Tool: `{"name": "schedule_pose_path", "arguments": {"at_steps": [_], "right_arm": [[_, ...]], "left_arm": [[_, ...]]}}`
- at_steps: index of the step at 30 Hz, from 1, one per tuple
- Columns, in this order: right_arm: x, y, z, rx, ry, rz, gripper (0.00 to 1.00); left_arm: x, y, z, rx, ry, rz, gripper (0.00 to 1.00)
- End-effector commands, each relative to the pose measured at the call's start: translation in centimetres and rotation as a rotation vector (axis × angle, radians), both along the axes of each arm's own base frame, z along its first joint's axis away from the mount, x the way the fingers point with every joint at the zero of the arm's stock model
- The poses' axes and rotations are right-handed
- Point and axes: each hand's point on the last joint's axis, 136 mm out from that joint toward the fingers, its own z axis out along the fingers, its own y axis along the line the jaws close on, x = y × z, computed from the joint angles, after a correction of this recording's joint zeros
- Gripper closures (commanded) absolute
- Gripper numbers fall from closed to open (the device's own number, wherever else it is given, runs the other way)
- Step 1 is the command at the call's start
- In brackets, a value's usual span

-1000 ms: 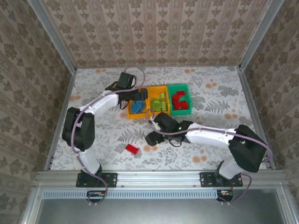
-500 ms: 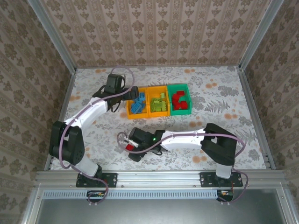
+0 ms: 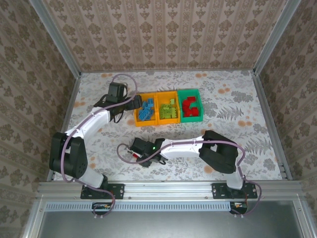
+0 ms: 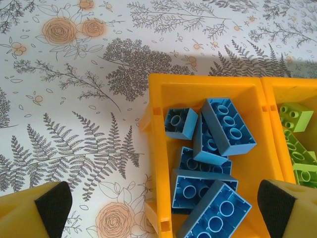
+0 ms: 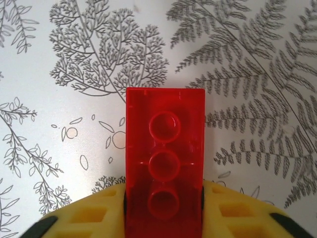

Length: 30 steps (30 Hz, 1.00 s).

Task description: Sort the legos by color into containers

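Note:
The red lego should come off the table next. My right gripper will lift it, carry it outward over the green bin [image 3: 192,119] and release it, because red legos are already in there.
A red lego [image 5: 165,163] lies underside up on the floral table, and my right gripper [image 5: 163,210] is shut on its near end, a yellow pad pressing each long side. From above, that gripper [image 3: 135,155] sits low at the front left of the table. Three containers stand in a row at the back: an orange bin [image 3: 146,123] with blue legos [image 3: 145,111], an orange bin [image 3: 168,121] with lime legos [image 3: 168,108], and a green bin [image 3: 192,119] with red legos [image 3: 191,106]. My left gripper [image 4: 166,210] hangs open above the left wall [image 4: 158,163] of the blue legos' bin.
The right arm stretches across the front of the table from its base at the right. The left arm arcs along the left side towards the bins. Metal rails [image 3: 69,94] border the floral table, with open tablecloth to the right of the bins.
My right arm swung from beside the bins to the front left, reached the red lego and shut on it. The left gripper drew back leftward off the blue legos' bin.

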Motion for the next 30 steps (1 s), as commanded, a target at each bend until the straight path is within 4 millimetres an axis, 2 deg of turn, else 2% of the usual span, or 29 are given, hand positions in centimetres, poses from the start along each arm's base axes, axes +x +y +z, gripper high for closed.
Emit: {"name": "schedule_pose_path", "arguments": {"at_steps": [1, 4, 7, 11, 13, 16, 19, 24, 30], "right_arm": [[0.8, -1.5, 3.5, 0.051, -0.061, -0.044, 0.71], [2.7, -3.6, 7.2, 0.178, -0.092, -0.133, 0.73], [6.1, -7.5, 10.5, 0.324, -0.1, -0.276, 0.76], [12.2, -14.9, 13.7, 0.467, -0.13, -0.523, 0.77], [14.4, -18.3, 14.1, 0.443, -0.141, -0.636, 0.76], [17.5, -22.8, 13.6, 0.385, -0.126, -0.795, 0.77], [19.7, -25.4, 12.4, 0.353, -0.062, -0.89, 0.78], [22.6, -26.5, 10.2, 0.303, -0.002, -0.947, 0.78], [24.6, -26.9, 8.0, 0.28, 0.049, -0.992, 0.77]], "left_arm": [[-0.3, 0.8, 1.2, -0.022, -0.029, 0.017, 0.0], [-0.6, 1.4, 1.0, -0.015, -0.028, 0.027, 0.0], [-0.9, 1.9, 0.8, -0.003, -0.026, 0.033, 0.0], [-1.5, 2.3, 0.4, 0.009, -0.023, 0.037, 0.0], [-1.9, 2.5, 0.1, 0.018, -0.021, 0.035, 0.0], [-2.4, 2.9, -0.4, 0.032, -0.018, 0.041, 0.0], [-2.9, 3.3, -0.8, 0.05, -0.015, 0.045, 0.0], [-3.2, 4.0, -1.2, 0.082, -0.007, 0.052, 0.0], [-3.5, 4.7, -1.7, 0.105, 0.003, 0.06, 0.0]]}}
